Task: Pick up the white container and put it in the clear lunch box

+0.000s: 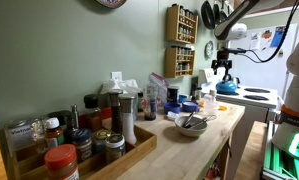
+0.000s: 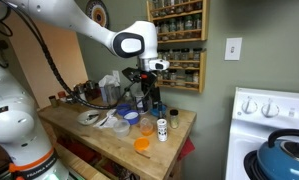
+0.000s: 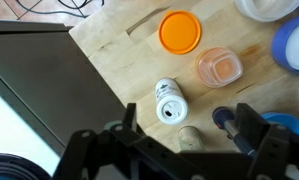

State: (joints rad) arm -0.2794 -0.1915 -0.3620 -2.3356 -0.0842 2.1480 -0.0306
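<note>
The gripper moves over and down to the white container next and closes around its round top (image 2: 162, 123) (image 3: 172, 109). That container stands below, just ahead of the open fingers.
The white container (image 3: 170, 100) is a small white shaker bottle standing upright on the wooden counter (image 3: 119, 40); it also shows in an exterior view (image 2: 162, 129). The clear lunch box (image 3: 219, 68) is a small see-through tub with an orange tint, just beyond the bottle and to the right. My gripper (image 3: 189, 135) is open and empty. It hovers above the counter with the bottle just ahead of its fingers. In both exterior views it hangs well above the counter (image 2: 147, 82) (image 1: 222, 68).
An orange lid (image 3: 179, 32) lies beyond the lunch box. A cork (image 3: 190, 137) and a blue-handled item (image 3: 229, 120) lie under the gripper. Bowls (image 2: 131, 116), bottles and a spice rack (image 2: 179, 40) crowd the counter. A stove with a blue kettle (image 2: 284, 150) stands beside it.
</note>
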